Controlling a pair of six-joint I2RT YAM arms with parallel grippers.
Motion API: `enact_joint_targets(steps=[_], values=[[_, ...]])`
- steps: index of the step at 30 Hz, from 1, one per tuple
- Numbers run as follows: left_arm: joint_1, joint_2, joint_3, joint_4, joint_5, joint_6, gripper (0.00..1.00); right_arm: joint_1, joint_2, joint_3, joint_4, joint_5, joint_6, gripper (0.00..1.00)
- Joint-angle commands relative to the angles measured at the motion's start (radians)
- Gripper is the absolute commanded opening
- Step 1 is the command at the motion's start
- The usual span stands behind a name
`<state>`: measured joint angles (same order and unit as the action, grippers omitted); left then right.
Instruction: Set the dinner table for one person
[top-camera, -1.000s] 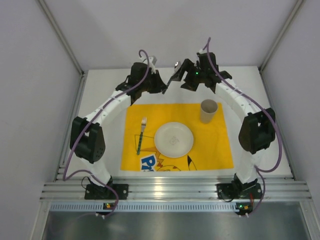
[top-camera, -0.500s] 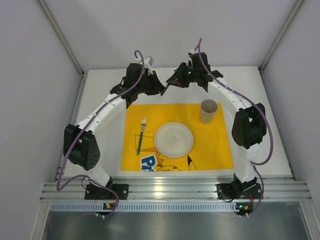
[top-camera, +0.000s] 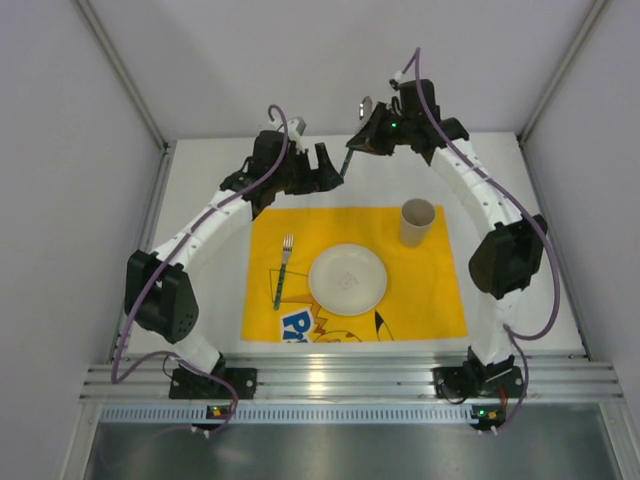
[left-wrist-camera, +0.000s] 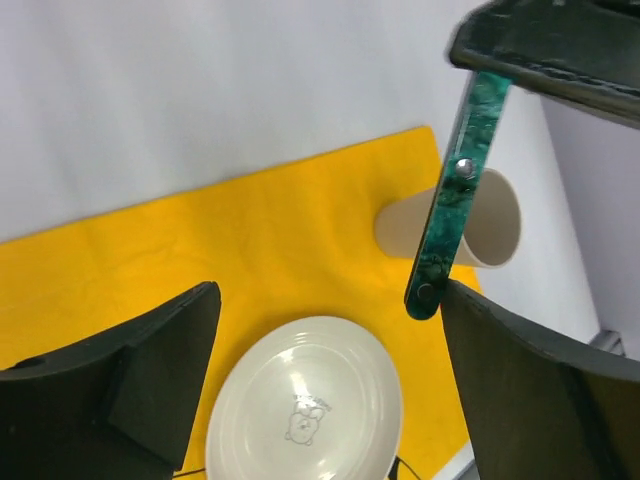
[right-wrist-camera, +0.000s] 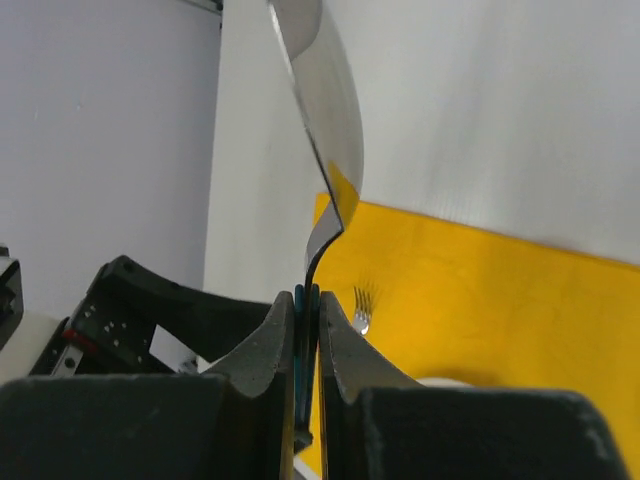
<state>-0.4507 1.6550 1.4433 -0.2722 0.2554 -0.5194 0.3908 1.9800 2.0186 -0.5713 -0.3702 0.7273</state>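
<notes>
The bare cloth opposite the fork lies below and back from the spoon, so my right gripper will next move back and down to release it there.
My right gripper hangs over the back of the white dinner table, shut on the green handle of a spoon whose metal bowl points up. Between its fingers the handle shows edge-on. My left gripper stands open just left of it. In the left wrist view the handle's end hangs by the right finger, and whether they touch I cannot tell. A white plate, a green-handled fork and a beige cup sit on the yellow cloth.
Grey walls close in the table on the left, right and back. A metal rail with both arm bases runs along the near edge. The yellow cloth has a cartoon print at its near edge.
My left gripper has opened and let go of the spoon. My right gripper has shut on the handle and moved a little up and back with it.
</notes>
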Motion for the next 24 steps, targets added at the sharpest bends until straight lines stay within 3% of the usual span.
enact_joint_targets(steps=[1, 5, 12, 17, 20, 24], values=[[0.018, -0.09, -0.02, -0.073, -0.18, 0.044, 0.97, -0.046, -0.153, 0.045, -0.169, -0.07, -0.124, 0.0], [0.087, -0.124, -0.064, -0.119, -0.284, 0.041, 0.99, -0.044, -0.323, -0.146, -0.407, -0.029, -0.342, 0.0], [0.138, -0.172, -0.152, -0.139, -0.366, 0.062, 0.99, -0.012, -0.668, -0.639, -0.617, 0.123, -0.341, 0.0], [0.138, -0.196, -0.219, -0.119, -0.341, 0.055, 0.98, 0.011, -0.822, -0.94, -0.61, 0.129, -0.241, 0.0], [0.138, -0.201, -0.234, -0.116, -0.317, 0.045, 0.97, 0.011, -0.871, -1.096, -0.515, 0.091, -0.184, 0.0], [0.138, -0.205, -0.244, -0.122, -0.305, 0.042, 0.96, 0.01, -0.831, -1.143, -0.466, 0.198, -0.226, 0.0]])
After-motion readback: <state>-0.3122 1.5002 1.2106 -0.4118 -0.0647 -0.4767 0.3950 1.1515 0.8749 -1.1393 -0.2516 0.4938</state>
